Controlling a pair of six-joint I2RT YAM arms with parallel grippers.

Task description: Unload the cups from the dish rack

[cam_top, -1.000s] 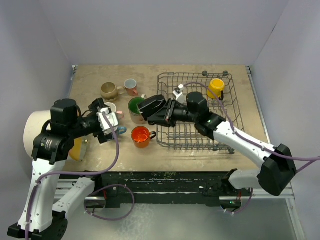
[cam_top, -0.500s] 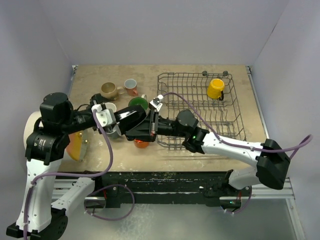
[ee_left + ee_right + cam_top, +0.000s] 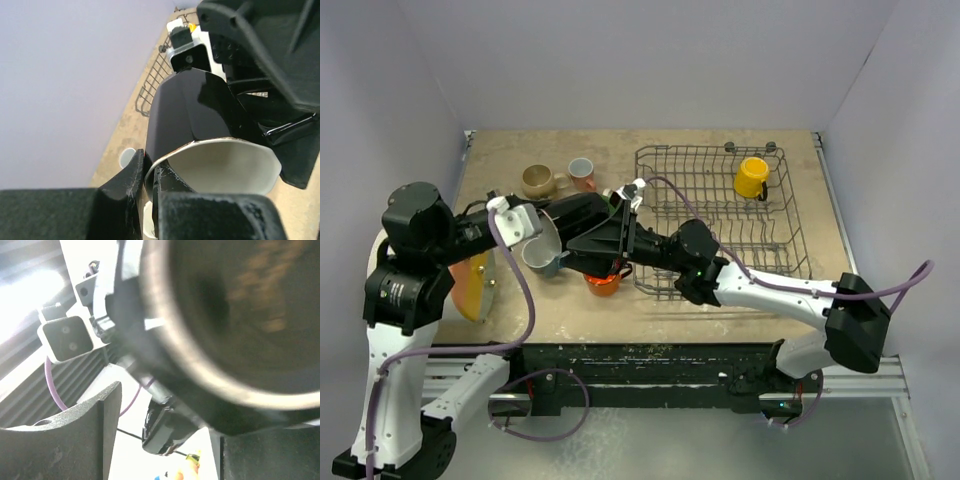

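Note:
Next, my left gripper moves outward, tips downward, lowers the cup and releases it. The table between the salmon cup and the rack, outward and below it, is bare.
A black cup [image 3: 185, 115] with a pale inside hangs over the table left of the dish rack [image 3: 798, 215]. My left gripper [image 3: 148, 176] is shut on its rim, one finger inside and one outside. In the top view the left gripper [image 3: 532, 243] meets the black cup [image 3: 542, 252] from the left. My right gripper [image 3: 570, 238] sits against the cup's other side with its jaws spread open; in its wrist view the right gripper [image 3: 167, 440] shows a blurred cup [image 3: 235, 315] ahead of the gap. A yellow cup [image 3: 752, 177] stands in the rack's far corner.
On the table left of the rack stand a tan cup [image 3: 538, 180], a salmon cup [image 3: 582, 173] and an orange cup [image 3: 603, 283], half hidden under the right arm. A big cream cylinder with an orange face [image 3: 472, 285] lies at the left edge.
The right arm swung left from the rack with the black cup to the left gripper. The left gripper closed on the rim, and the right jaws have opened.

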